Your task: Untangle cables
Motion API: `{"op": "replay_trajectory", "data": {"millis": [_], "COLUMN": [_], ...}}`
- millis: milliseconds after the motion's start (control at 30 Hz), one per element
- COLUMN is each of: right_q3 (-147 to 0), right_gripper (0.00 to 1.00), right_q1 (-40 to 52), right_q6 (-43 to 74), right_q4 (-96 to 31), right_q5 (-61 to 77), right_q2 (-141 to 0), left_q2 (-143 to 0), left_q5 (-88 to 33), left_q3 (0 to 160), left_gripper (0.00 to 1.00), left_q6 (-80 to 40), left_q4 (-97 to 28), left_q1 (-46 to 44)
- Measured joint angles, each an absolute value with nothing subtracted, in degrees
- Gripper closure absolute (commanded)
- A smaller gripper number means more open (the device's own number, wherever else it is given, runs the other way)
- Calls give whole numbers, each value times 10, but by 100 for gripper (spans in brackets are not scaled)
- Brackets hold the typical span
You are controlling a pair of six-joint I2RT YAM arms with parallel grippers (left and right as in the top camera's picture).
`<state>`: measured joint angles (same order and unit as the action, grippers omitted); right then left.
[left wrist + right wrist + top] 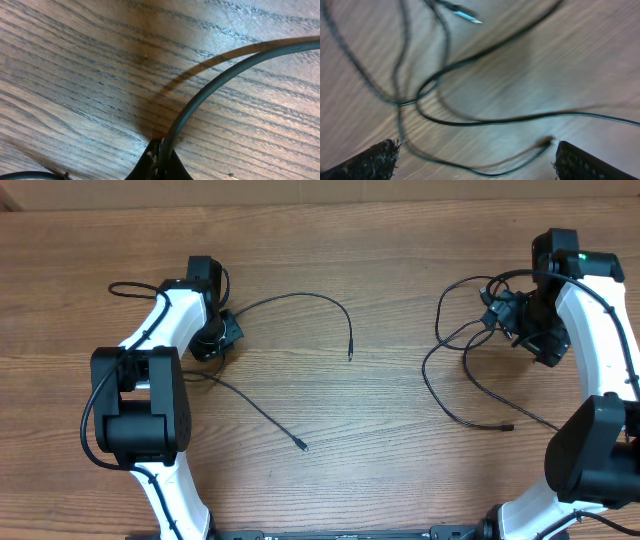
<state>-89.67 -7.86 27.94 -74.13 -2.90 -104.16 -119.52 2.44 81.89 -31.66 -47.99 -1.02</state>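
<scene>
I should next move my left gripper up a little above the bare wood and open it to let go of the cable, because the cable's arc is clear of the second cable.
One thin black cable (300, 300) runs from my left gripper (222, 340) in an arc to a plug tip (350, 356) at mid table; its other length trails down to a tip (303, 446). In the left wrist view my left gripper (161, 162) is shut on this cable (210, 85), low over the wood. A second black cable (450, 380) lies in loose loops at the right, under my right gripper (515, 320). In the right wrist view my right gripper (477, 160) is open above those loops (470, 120), with a silvery plug tip (470, 17) beyond.
The wooden table (330, 240) fills all views. The white arms (165, 330) and their thicker black wires (130, 286) stand at the left and right sides. The right arm's base (595, 450) is at the lower right.
</scene>
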Motion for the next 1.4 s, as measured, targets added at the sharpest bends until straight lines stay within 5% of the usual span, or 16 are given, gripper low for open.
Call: {"op": "replay_trajectory", "data": {"millis": [267, 1000, 1400], "right_q3": [-897, -890, -733], "right_gripper": [0, 0, 0], "right_q1": [-48, 158, 192], "right_q6": [242, 240, 331], "right_q4": [-706, -656, -441], "right_q5": [73, 89, 91], "right_q2": [-1042, -1042, -1043], "left_q2": [-1195, -1195, -1195], "left_q5": [24, 24, 24], "left_q3": [819, 819, 818], "left_gripper": [96, 96, 96], "left_q6": [-317, -316, -316], "left_q4": [-480, -480, -478], "left_q1": [-10, -10, -10]}}
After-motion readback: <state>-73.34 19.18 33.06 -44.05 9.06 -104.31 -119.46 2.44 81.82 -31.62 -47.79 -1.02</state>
